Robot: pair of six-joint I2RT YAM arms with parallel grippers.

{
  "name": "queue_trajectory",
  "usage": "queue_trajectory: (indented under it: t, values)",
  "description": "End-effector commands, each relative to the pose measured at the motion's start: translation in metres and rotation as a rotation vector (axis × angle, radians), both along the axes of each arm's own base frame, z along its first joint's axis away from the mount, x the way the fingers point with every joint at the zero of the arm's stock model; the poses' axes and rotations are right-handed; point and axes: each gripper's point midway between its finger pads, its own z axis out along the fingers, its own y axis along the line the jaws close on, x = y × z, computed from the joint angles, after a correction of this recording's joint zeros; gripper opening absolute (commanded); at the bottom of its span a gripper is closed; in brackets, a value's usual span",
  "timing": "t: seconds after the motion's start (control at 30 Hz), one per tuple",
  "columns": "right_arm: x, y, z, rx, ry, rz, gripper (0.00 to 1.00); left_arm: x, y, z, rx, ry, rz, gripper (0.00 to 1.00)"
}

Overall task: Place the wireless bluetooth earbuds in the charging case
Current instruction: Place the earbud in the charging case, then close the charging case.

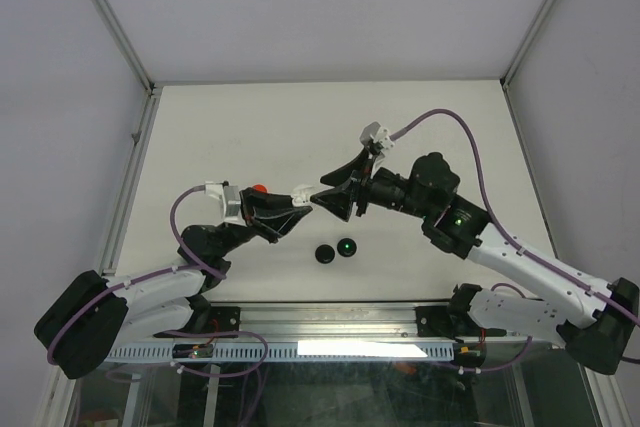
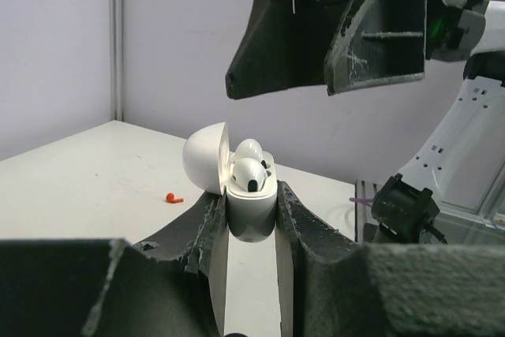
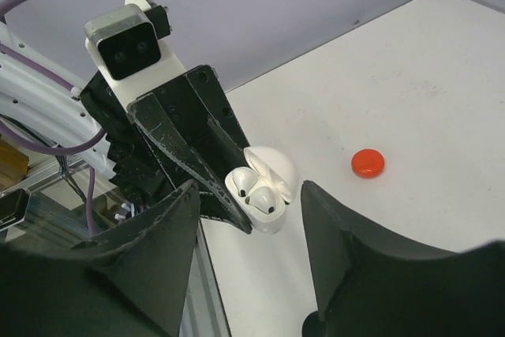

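Both earbuds are seated, so my left gripper tilts and lowers next to the bare tabletop below it, by the black discs, and releases the case (image 2: 252, 209).
The white charging case (image 2: 252, 209) is pinched between the fingers of my left gripper (image 2: 251, 212), held above the table with its lid (image 2: 205, 159) swung open to the left. Two white earbuds (image 2: 249, 173) sit in its sockets, also showing in the right wrist view as earbuds (image 3: 265, 198) in the case (image 3: 272, 215). My right gripper (image 3: 251, 189) is open just above and in front of the case, holding nothing. From above, the left gripper (image 1: 300, 197) and right gripper (image 1: 328, 199) meet tip to tip. A tiny red earbud (image 2: 173, 197) lies on the table.
A red round disc (image 3: 368, 163) lies on the table beyond the case, seen from above as a red disc (image 1: 258, 188) beside the left wrist. Two black discs (image 1: 325, 254) lie near the front edge, one with a green light (image 1: 346, 246). A metal rail (image 1: 330, 317) borders the front.
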Motion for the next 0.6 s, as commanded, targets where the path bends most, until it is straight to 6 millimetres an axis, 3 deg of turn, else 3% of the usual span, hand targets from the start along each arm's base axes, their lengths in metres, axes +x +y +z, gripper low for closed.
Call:
queue_trajectory:
  t: [0.0,0.23,0.43,0.57]
  values:
    - [-0.006,-0.005,0.012,-0.013,0.065,0.083,0.59,-0.011,-0.001,0.002,0.013,-0.073,-0.034,0.15]
    - [-0.003,0.005,0.0,-0.021,0.189,0.195,0.69,-0.015,-0.005,0.008,0.006,-0.096,-0.072,0.15]
    - [-0.011,0.015,-0.008,-0.023,0.247,0.283,0.68,-0.013,-0.01,0.011,-0.002,-0.096,-0.089,0.15]
    - [-0.019,0.013,-0.004,-0.017,0.239,0.337,0.66,-0.008,-0.012,0.003,0.006,-0.047,-0.082,0.15]
